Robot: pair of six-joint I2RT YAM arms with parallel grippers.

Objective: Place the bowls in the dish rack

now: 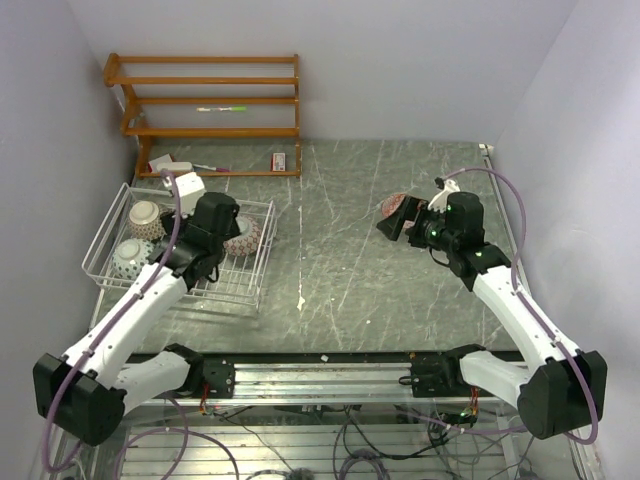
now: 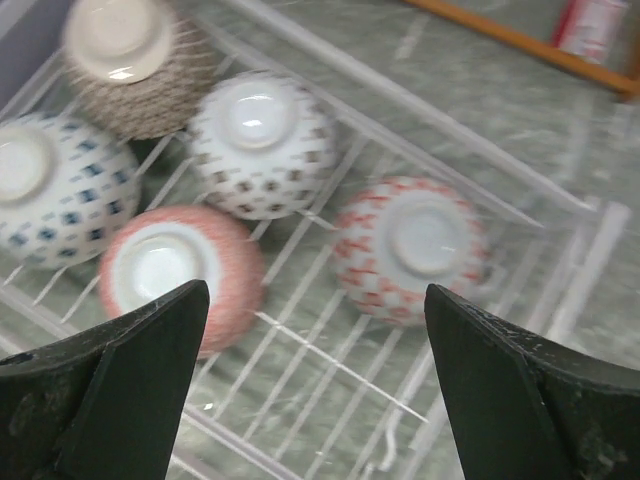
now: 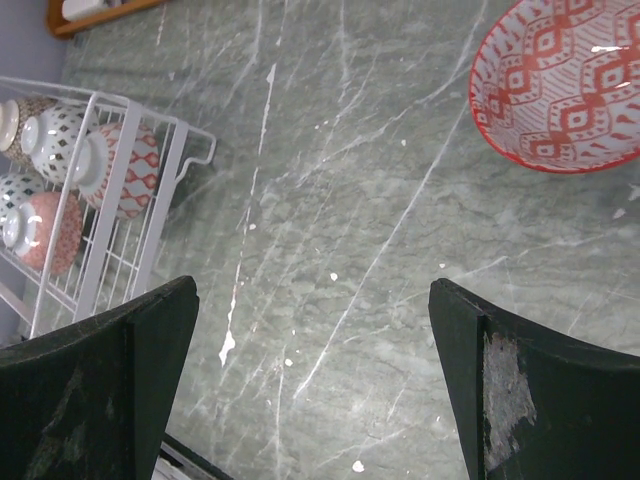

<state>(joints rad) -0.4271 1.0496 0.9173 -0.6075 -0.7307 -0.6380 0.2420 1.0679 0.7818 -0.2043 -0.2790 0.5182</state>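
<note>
My left gripper moves right in the top view and down onto the rim of the red-patterned bowl next. The bowl still sits upright on the tabletop outside the rack.
The white wire dish rack stands at the left of the table. In the left wrist view it holds several bowls upside down: tan, blue, black-and-white, pink and red-and-white. My left gripper is open and empty above them, over the rack. A red-patterned bowl sits upright on the table at the right. My right gripper is open and empty over bare table beside it.
An orange-brown wooden shelf unit stands at the back left with small items on it and a red-and-white box at its foot. Walls close in on three sides. The rack also shows at the left of the right wrist view.
</note>
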